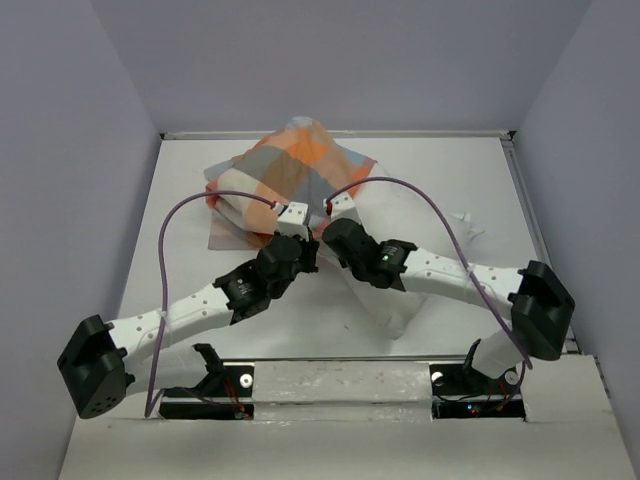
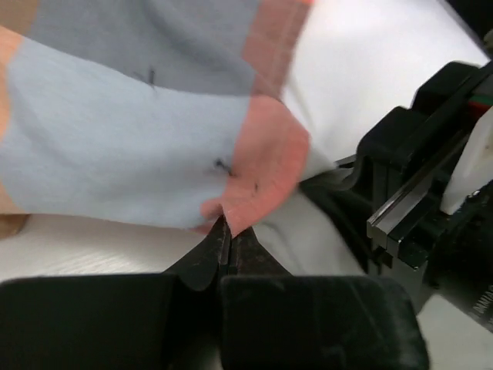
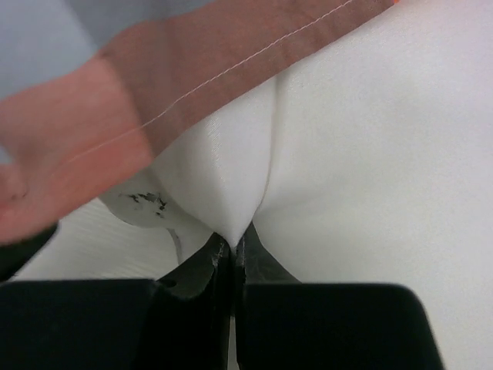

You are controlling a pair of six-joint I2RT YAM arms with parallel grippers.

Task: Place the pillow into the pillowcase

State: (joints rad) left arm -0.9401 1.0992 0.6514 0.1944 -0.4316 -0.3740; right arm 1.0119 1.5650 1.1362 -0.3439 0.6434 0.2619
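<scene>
My right gripper needs to lift next, then lower outward, to the right in the top view, and release over the bare white pillow, as much is outside the pillowcase's edge.
The checked pillowcase in orange, peach and light blue lies bunched at the far middle of the table, covering the far part of the white pillow, whose near end sticks out toward the front. My left gripper is shut on the pillowcase's orange edge in the left wrist view. My right gripper is shut on a pinch of the pillow's white fabric just below the pillowcase hem. The two grippers sit close together at the sack's opening.
The right arm's black wrist crowds the right side of the left wrist view. Grey walls enclose the table on three sides. The pillow's white tag sticks out at the right.
</scene>
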